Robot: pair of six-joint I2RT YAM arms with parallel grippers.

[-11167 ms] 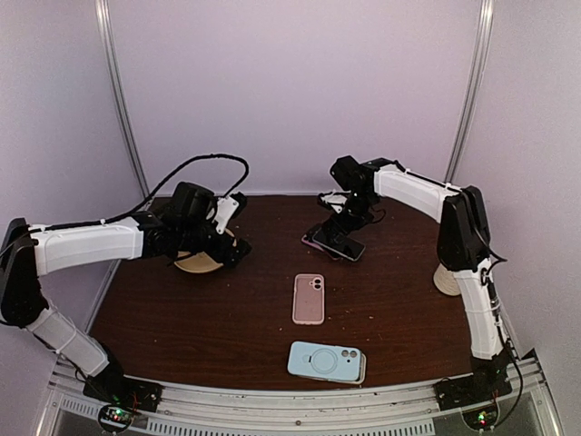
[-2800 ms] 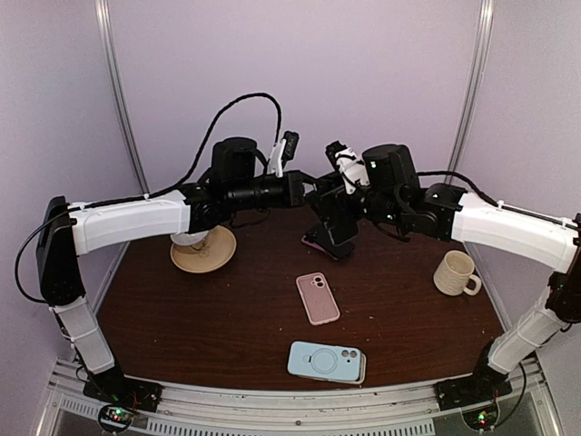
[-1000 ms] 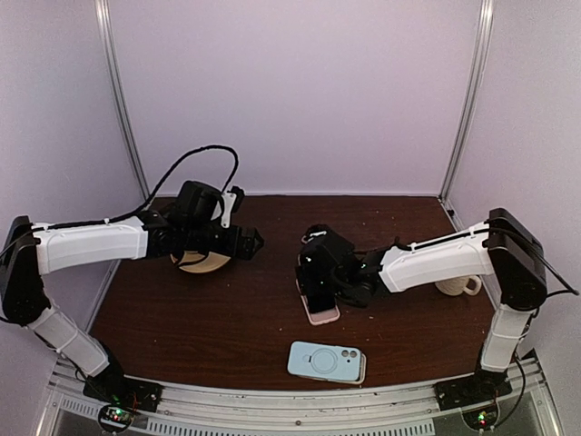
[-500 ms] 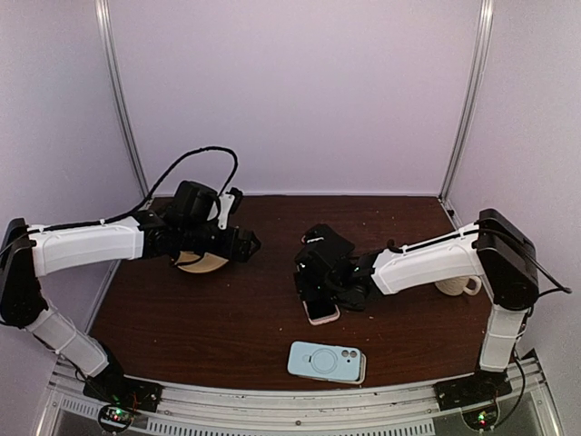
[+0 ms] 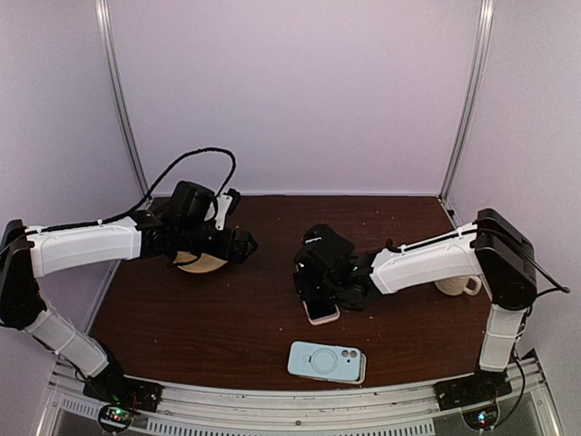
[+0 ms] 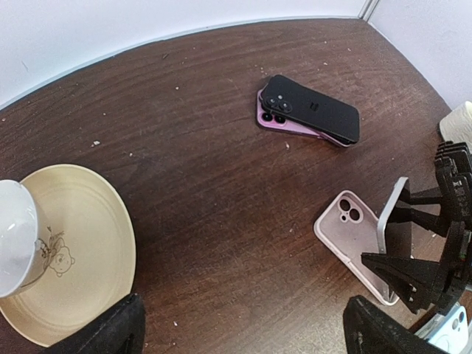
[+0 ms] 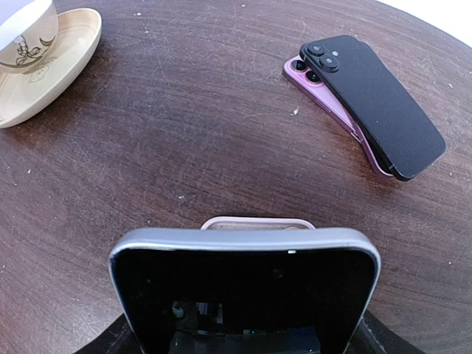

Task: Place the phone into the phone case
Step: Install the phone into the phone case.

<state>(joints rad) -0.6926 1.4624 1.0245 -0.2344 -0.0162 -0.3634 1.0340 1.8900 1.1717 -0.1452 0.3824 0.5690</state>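
Observation:
My right gripper will next lower the tilted phone into the pink case's hollow side [image 5: 321, 312] [image 7: 258, 224] and let go of it, because the phone's top edge is still above the case.
My right gripper [image 7: 243, 328] is shut on the phone [image 7: 243, 284], a silver-edged handset with a black screen, held tilted on edge. Just beyond the phone's top edge lies the pink phone case [image 7: 258, 222], flat on the table with its hollow side up. The left wrist view shows the phone's silver edge [image 6: 389, 221] standing over the near end of the case [image 6: 346, 232]. From above, the right gripper [image 5: 318, 282] covers most of the case [image 5: 320, 314]. My left gripper [image 6: 243, 335] hovers open and holds nothing, left of the case near the plate [image 5: 243, 245].
A black phone stacked on a purple case [image 7: 369, 103] lies at the back. A cream plate with a white cup [image 6: 66, 251] sits at the left. A light blue cased phone [image 5: 327, 361] lies near the front edge. A cream mug [image 5: 458, 286] stands at the right.
The right gripper has moved left and toward the front with the phone, covering more of the pink case. The left arm has barely moved.

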